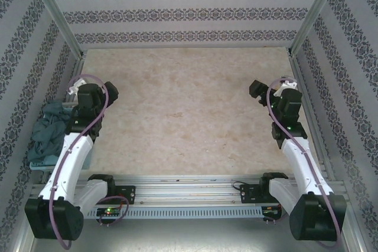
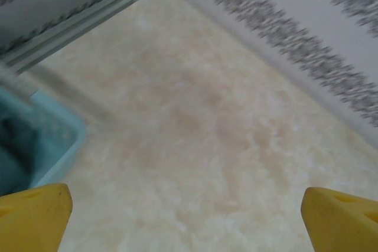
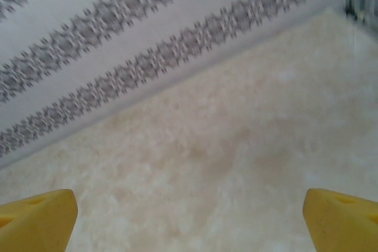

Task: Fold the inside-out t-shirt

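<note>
The t-shirt lies crumpled in the basket (image 1: 39, 165), so my open left gripper moves over the basket's rim and down onto the t-shirt's far part (image 1: 54, 114) next, to close.
The inside-out t-shirt (image 1: 49, 129) lies crumpled in a dark slate-grey heap inside a light-blue basket (image 1: 39, 165) at the table's left edge. My left gripper (image 1: 106, 91) hovers just right of that heap, over the table. In the left wrist view its yellow fingertips (image 2: 35, 213) stand far apart, so the left gripper (image 2: 186, 222) is open with bare table between them. My right gripper (image 1: 257, 90) hangs over the right side of the table. It is open too, and the right gripper (image 3: 189, 222) holds nothing.
The basket's corner (image 2: 56, 146) shows at the left of the left wrist view, with something dark inside it. Patterned walls (image 1: 189, 13) close in the beige table (image 1: 186, 110) at the back and on both sides. A metal rail (image 1: 189, 184) runs along the near edge.
</note>
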Controlling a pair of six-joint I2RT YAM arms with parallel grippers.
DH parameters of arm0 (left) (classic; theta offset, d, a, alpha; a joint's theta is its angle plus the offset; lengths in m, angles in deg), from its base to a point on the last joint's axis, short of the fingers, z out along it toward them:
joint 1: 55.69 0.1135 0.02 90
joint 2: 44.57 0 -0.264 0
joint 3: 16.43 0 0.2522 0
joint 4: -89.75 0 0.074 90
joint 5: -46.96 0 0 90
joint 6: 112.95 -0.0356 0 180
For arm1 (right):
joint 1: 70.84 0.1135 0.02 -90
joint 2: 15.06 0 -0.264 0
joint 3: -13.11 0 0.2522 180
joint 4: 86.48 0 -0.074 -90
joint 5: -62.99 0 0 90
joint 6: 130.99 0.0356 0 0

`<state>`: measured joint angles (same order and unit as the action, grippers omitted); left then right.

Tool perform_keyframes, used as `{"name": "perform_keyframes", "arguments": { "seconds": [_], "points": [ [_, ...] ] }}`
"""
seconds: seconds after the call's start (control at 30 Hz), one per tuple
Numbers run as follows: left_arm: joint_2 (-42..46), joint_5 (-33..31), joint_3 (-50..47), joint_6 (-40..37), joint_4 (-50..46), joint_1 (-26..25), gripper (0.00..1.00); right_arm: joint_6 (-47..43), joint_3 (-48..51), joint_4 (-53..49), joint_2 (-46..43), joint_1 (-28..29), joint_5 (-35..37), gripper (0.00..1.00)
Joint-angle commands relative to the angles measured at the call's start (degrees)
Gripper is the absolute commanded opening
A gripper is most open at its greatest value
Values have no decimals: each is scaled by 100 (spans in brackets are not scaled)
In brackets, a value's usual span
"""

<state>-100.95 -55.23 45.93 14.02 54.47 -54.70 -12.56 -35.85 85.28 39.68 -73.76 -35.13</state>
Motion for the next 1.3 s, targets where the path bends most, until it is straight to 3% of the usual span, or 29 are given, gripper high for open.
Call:
{"name": "perform_keyframes", "arguments": {
  "seconds": [0.0, 0.23, 0.37, 0.67, 0.87, 1.27],
  "points": [
    [-606, -805, 844, 376, -1766, 77, 100, 98, -250, -636, 212, 34, -674, 98],
    [-1336, -2609, 1683, 1358, -3772, 108, 100, -397, -638, -1133, 535, 957, -282, 98],
    [-1427, -2974, 1889, 1627, -4473, 575, 100, -556, -699, -1281, 635, 1453, 6, 98],
    [-1405, -2662, 1606, 1577, -4125, 1714, 100, -548, -639, -1368, 769, 1864, 261, 98],
    [-1766, -2056, 1372, 1445, -3560, 2529, 100, -594, -550, -1419, 697, 1883, 311, 98],
    [-2852, -1143, 1031, 1250, -2458, 3134, 100, -673, -349, -1602, 358, 1899, 345, 98]
  ]
}}
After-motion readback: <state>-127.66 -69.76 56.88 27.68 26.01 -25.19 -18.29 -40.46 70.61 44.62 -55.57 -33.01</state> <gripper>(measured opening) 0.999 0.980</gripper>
